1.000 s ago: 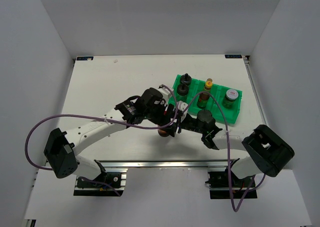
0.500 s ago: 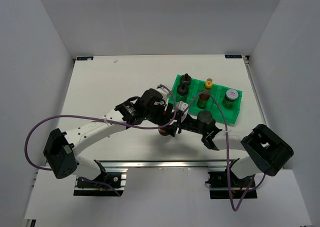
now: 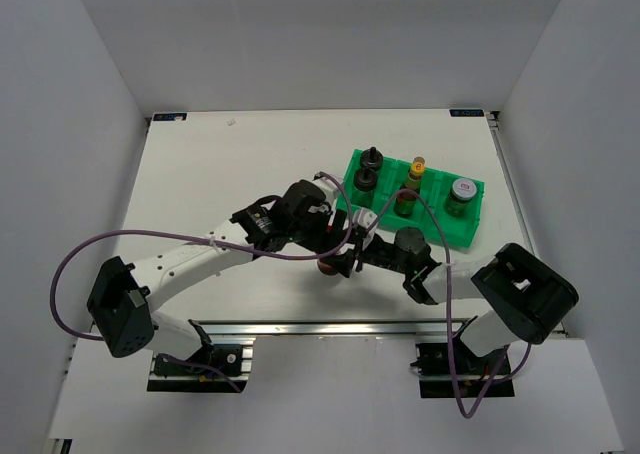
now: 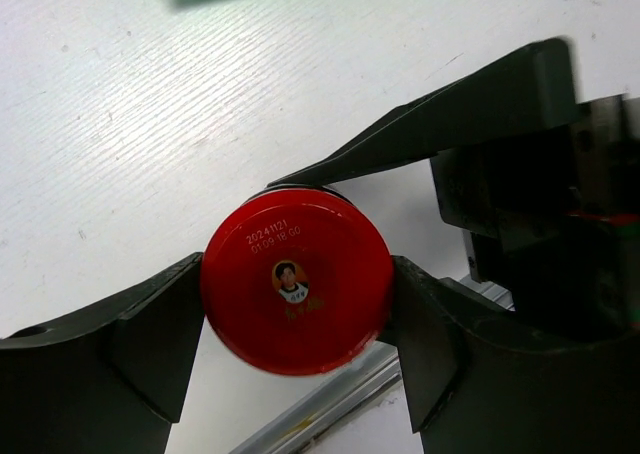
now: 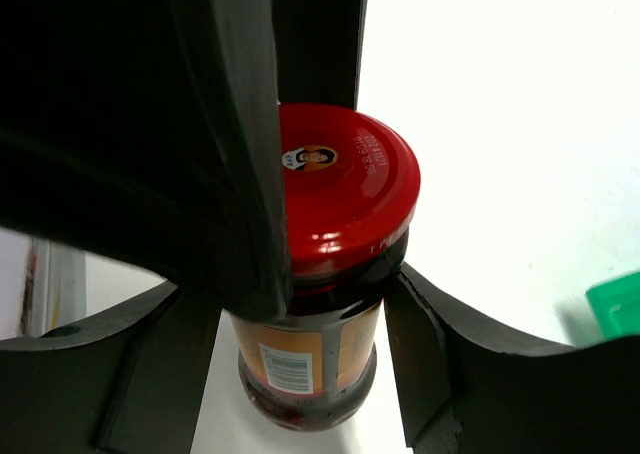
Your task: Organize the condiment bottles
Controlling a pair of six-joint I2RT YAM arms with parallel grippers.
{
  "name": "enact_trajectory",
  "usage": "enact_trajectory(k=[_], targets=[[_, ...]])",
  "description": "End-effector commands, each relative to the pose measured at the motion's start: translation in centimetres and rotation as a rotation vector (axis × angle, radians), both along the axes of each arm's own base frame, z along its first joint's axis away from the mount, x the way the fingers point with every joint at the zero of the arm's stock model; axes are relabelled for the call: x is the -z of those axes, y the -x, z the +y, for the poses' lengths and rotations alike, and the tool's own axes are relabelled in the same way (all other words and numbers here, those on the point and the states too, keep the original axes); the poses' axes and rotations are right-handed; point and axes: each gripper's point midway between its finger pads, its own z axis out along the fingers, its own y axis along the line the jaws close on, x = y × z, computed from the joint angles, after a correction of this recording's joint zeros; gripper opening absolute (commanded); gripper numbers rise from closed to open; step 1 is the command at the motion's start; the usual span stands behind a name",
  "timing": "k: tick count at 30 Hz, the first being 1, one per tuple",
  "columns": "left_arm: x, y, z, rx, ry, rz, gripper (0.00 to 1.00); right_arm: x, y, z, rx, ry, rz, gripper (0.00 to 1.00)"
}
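My right gripper will lift outward over the bin, lower the red-capped jar [image 3: 328, 267] onto the near spot beside the pale-lidded jar [image 3: 461, 191] and release it there, since that spot is empty.
A red-capped jar [image 3: 328, 267] with an orange label is held above the table by both grippers. My left gripper [image 4: 296, 312] comes from above, its jaws against both sides of the red lid [image 4: 296, 286]. My right gripper [image 5: 300, 324] comes in from the right, shut on the jar's glass body [image 5: 310, 359] below the lid. The left gripper's finger [image 5: 235, 134] hides part of the jar in the right wrist view. Other condiment bottles stand in the green bin [image 3: 470, 236]: two black-capped ones [image 3: 368, 169], a yellow-capped one [image 3: 417, 164], a dark one [image 3: 404, 202] and a pale-lidded jar [image 3: 461, 191].
The green divided bin sits at the back right, just behind both wrists. The metal rail [image 3: 330, 326] along the table's front edge runs close below the jar. Purple cables [image 3: 80, 264] loop off both arms.
My right gripper has closed onto the jar's body and its arm has shifted slightly left. The left gripper stays at the lid, and the jar has not moved.
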Motion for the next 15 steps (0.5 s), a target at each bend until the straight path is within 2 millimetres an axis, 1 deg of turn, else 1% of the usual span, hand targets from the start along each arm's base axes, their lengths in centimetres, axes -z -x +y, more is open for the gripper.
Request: enact_trajectory(k=[1, 7, 11, 15], targets=[[-4.2, -0.4, -2.1, 0.011, 0.163, -0.068, 0.81, 0.9, -0.7, -0.6, 0.055, 0.008, -0.007, 0.0], [-3.5, 0.0, -1.9, 0.019, 0.15, -0.046, 0.82, 1.1, -0.7, -0.8, 0.066, -0.001, -0.009, 0.0], [-3.7, 0.1, -1.7, 0.015, 0.149, -0.049, 0.83, 0.8, -0.6, -1.0, 0.071, -0.011, -0.021, 0.0], [-4.8, -0.3, -1.4, -0.01, 0.158, -0.075, 0.83, -1.3, -0.9, -1.3, 0.102, -0.062, -0.065, 0.0]])
